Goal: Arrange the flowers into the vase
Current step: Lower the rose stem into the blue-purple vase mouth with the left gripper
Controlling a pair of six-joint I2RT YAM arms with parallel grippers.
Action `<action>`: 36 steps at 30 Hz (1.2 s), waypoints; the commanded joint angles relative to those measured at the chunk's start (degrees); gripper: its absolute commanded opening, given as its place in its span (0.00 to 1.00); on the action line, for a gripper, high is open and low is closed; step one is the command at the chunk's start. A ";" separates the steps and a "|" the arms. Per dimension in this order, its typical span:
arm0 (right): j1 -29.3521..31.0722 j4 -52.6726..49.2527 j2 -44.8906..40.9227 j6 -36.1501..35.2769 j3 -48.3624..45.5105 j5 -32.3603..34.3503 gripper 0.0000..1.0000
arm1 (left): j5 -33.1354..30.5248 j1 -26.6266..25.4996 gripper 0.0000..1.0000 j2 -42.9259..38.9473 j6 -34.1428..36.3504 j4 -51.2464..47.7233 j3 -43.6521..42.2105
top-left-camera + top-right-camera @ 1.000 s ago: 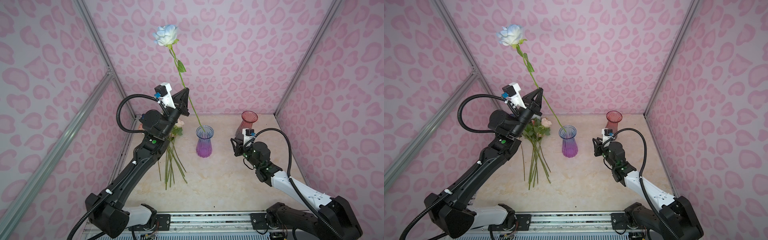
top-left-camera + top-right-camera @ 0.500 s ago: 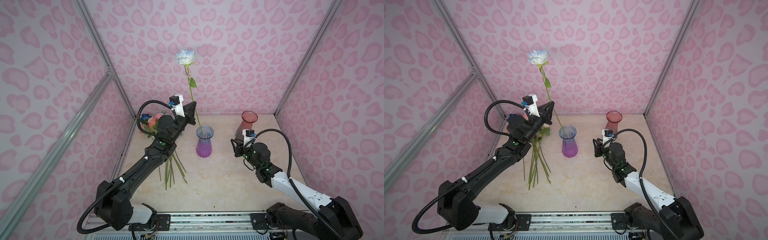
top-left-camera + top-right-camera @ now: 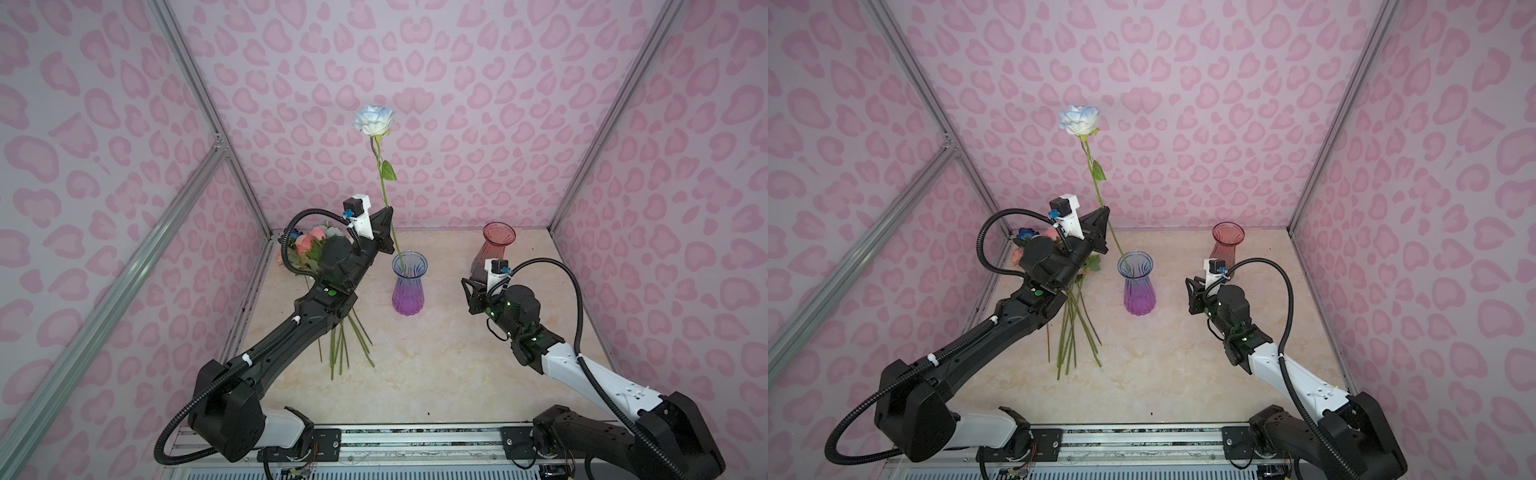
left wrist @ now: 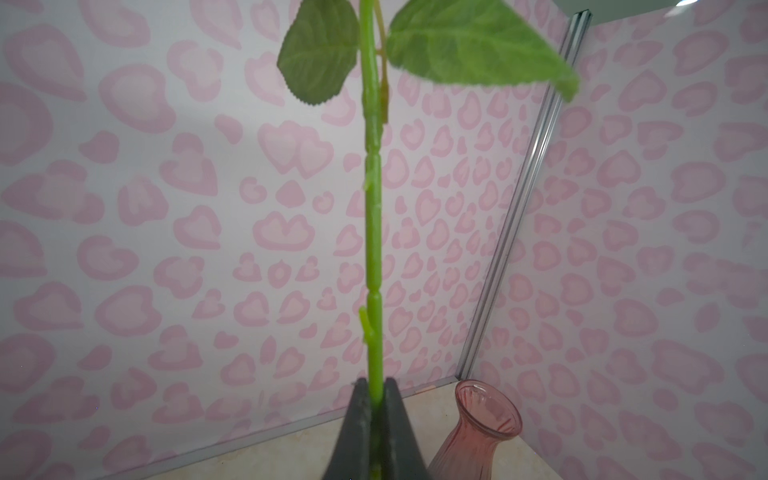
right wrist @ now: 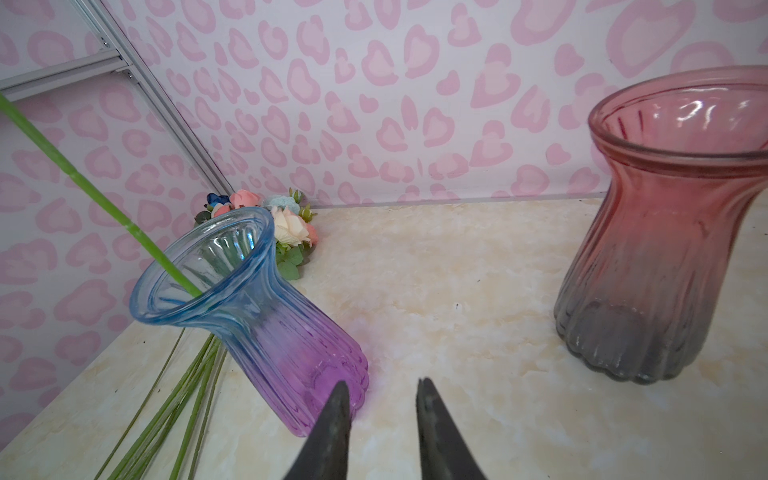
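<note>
I should next lower my left gripper toward the blue-to-purple vase's opening (image 3: pixel 410 263) and release the green stem beside the vase's rim, as the stem's lower end already dips inside.
My left gripper (image 3: pixel 389 209) (image 3: pixel 1106 210) (image 4: pixel 376 383) is shut on the green stem (image 4: pixel 372 249) of a white-blue rose (image 3: pixel 374 120) (image 3: pixel 1079 119). The rose stands nearly upright. Its stem's lower end dips into the mouth of the blue-to-purple glass vase (image 3: pixel 409 286) (image 3: pixel 1138 286) (image 5: pixel 249 299). The other flowers (image 3: pixel 316 245) (image 3: pixel 1021 249) (image 5: pixel 266 212) lie in a bunch at the back left, stems (image 3: pixel 345 345) toward the front, partly hidden under the left arm. My right gripper (image 3: pixel 465 283) (image 3: pixel 1188 283) (image 5: pixel 380 384) hangs open and holds nothing, right of the vase.
A red-to-grey glass vase (image 3: pixel 496 245) (image 3: pixel 1227 245) (image 4: pixel 482 432) (image 5: pixel 665 249) stands at the back right, just behind the right gripper. Pink patterned walls with metal posts close in the marbled tabletop (image 3: pixel 436 365) on three sides.
The left arm has come down and swung right, bringing the rose from a leftward tilt to nearly upright over the vase. The right arm has stayed put.
</note>
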 commanded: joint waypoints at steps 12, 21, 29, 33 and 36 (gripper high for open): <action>0.01 0.31 -0.08 0.15 -0.21 0.59 0.29 | -0.72 -0.58 0.08 1.57 -3.16 3.64 -6.93; -0.01 0.40 0.20 0.48 -0.30 0.12 0.30 | -1.24 -1.82 0.14 1.93 -4.15 2.88 -10.62; 0.00 0.40 -0.26 0.65 -0.42 0.32 0.30 | -2.00 -1.87 0.15 2.35 -4.00 1.04 -11.47; 0.00 0.07 -0.39 0.65 -0.32 0.31 0.30 | -2.72 -1.84 0.16 2.89 -3.60 -1.98 -10.54; -0.06 -0.17 -0.93 0.57 -0.39 0.56 0.30 | -3.80 -1.89 0.20 2.73 -3.49 -4.90 -10.69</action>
